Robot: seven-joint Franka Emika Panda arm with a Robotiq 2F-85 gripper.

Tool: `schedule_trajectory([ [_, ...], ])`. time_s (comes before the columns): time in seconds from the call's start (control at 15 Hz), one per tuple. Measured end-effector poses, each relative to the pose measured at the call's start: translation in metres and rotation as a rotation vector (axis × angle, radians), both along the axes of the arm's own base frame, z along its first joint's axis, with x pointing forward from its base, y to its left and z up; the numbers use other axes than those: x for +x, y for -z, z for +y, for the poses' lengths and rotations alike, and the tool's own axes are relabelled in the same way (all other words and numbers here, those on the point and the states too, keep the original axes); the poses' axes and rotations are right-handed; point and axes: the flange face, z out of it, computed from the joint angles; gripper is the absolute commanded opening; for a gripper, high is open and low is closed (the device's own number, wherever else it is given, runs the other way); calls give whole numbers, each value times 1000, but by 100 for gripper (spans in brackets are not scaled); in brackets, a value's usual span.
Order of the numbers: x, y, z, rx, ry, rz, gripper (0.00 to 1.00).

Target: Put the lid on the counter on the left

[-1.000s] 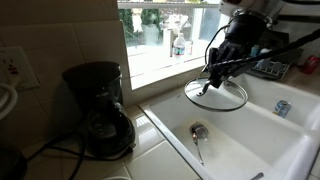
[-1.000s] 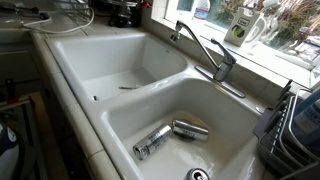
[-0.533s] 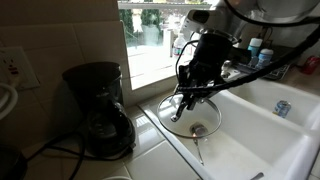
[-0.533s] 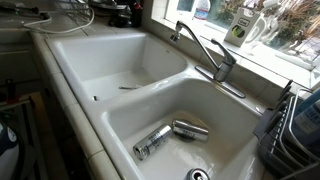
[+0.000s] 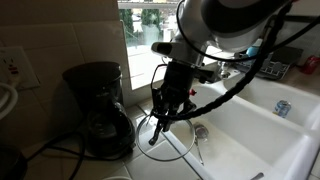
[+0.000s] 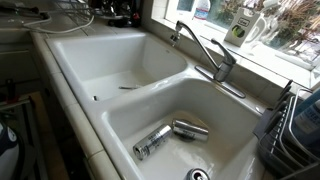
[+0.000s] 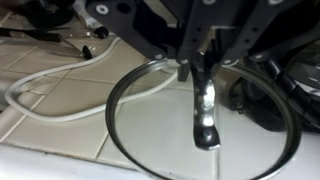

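My gripper lowers with the lid onto the cream tiles [image 5: 150, 165] [image 7: 168, 122] beside the coffee maker next and releases the handle, since that counter spot lies below my gripper.
The lid [image 7: 150, 125] is round clear glass with a thin metal rim and a shiny metal handle [image 7: 205, 115]. My gripper [image 7: 197, 68] comes in from the top of the wrist view and is shut on that handle. In an exterior view the gripper [image 5: 163, 112] holds the lid [image 5: 170, 138] low over the cream tiled counter [image 5: 150, 158], between the coffee maker and the sink's edge. The lid hangs slightly tilted; I cannot tell whether it touches the tiles. The counter tiles [image 7: 55, 110] show through and beside the glass.
A black coffee maker [image 5: 100, 110] stands on the counter next to the lid. A white cable [image 7: 60, 85] lies on the tiles under the lid. The white double sink [image 6: 120, 70] holds a spoon [image 5: 197, 140] and three cans [image 6: 170, 135]. A faucet [image 6: 205, 50] stands at the window side.
The arm has carried the lid from above the sink basin leftward and down, to just over the tiled counter beside the coffee maker. The grip on the handle is unchanged.
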Motion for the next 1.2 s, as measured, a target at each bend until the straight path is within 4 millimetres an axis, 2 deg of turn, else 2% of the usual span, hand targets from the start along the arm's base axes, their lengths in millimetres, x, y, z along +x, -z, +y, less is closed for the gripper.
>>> schedule_trajectory([
  [0.2, 0, 21, 13, -1, -52, 17, 5],
  [0.47, -1, 37, 17, 35, -115, 10, 5],
  [0.53, -1, 40, 16, 46, -128, 10, 19],
  [0.73, 0, 45, 11, 80, -148, 14, 19],
  [0.8, 1, 45, 10, 83, -148, 14, 5],
  [1.2, 1, 56, 11, 81, -163, 26, 5],
])
